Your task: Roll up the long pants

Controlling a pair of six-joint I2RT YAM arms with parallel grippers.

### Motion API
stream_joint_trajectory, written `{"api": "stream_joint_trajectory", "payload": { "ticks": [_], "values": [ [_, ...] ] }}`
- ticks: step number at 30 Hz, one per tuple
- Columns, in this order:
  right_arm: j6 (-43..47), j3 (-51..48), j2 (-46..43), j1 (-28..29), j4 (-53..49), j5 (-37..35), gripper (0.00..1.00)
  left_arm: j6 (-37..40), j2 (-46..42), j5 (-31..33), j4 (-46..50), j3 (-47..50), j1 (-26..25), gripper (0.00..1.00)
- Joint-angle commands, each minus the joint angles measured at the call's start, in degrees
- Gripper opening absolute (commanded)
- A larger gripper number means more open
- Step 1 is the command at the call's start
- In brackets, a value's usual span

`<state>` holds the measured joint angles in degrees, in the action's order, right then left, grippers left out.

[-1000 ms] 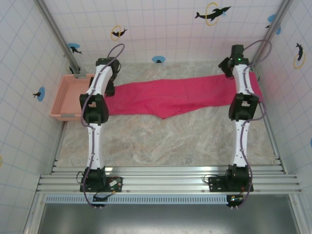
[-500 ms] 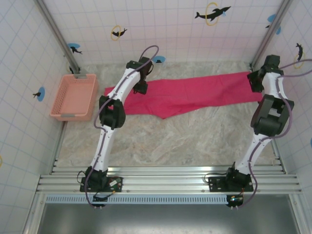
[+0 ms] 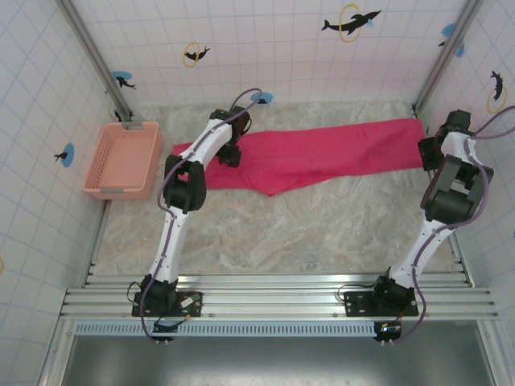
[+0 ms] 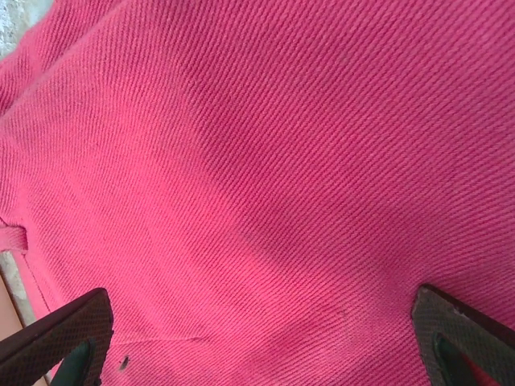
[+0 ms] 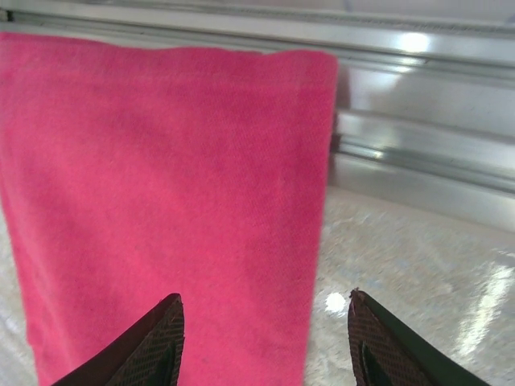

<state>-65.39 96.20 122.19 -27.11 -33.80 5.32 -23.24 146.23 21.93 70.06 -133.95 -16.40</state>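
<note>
I will move my right gripper outward, further in over the pants' leg ends, before I close it low on the cloth, as their near edge still runs below it, between its open fingers.
The long pants lie flat across the back of the table, bright pink-red, with the waist end at the left and the leg ends at the right. My left gripper hovers over the left part. In its wrist view the pants spread under the wide-open gripper, with nothing between the fingers. My right gripper is at the far right end of the legs. It stands open astride the long edge of the pants, one finger over cloth and the other over bare table.
A pale pink lattice basket stands at the left wall, apart from the pants. A metal frame rail runs just beyond the leg ends. Marbled table lies bare in front of the pants, with aluminium rails at the near edge.
The left arm has swung from beside the basket rightward onto the pants. The right arm has swung rightward to the leg ends. The pants have not moved.
</note>
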Motion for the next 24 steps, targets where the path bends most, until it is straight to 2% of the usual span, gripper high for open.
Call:
{"api": "stream_joint_trajectory", "payload": {
  "ticks": [1,7,11,18,21,24],
  "values": [
    [0.70,0.13,0.21,-1.50,-2.92,-4.91,0.57,-0.24,-0.16,0.74,2.09,1.64,0.28,0.98],
    [1.14,-1.46,0.85,-2.25,-3.99,-8.91,0.57,0.21,-0.43,1.27,3.70,0.05,0.25,0.98],
    [0.26,-1.87,2.78,-2.10,-2.26,-8.64,0.57,0.29,-0.20,1.33,5.05,-1.23,0.23,0.98],
    [-0.48,8.55,10.68,1.44,-6.73,-9.74,0.56,-0.46,-0.69,1.32,7.30,-1.16,0.15,0.97],
    [-1.50,12.33,13.58,3.10,-8.09,-9.70,0.56,-1.34,-1.28,3.77,8.39,0.26,0.37,0.97],
    [-2.53,14.61,15.29,4.37,-9.04,-9.93,0.56,-6.39,-0.63,2.81,11.97,2.37,3.24,0.98]
  ]
}}
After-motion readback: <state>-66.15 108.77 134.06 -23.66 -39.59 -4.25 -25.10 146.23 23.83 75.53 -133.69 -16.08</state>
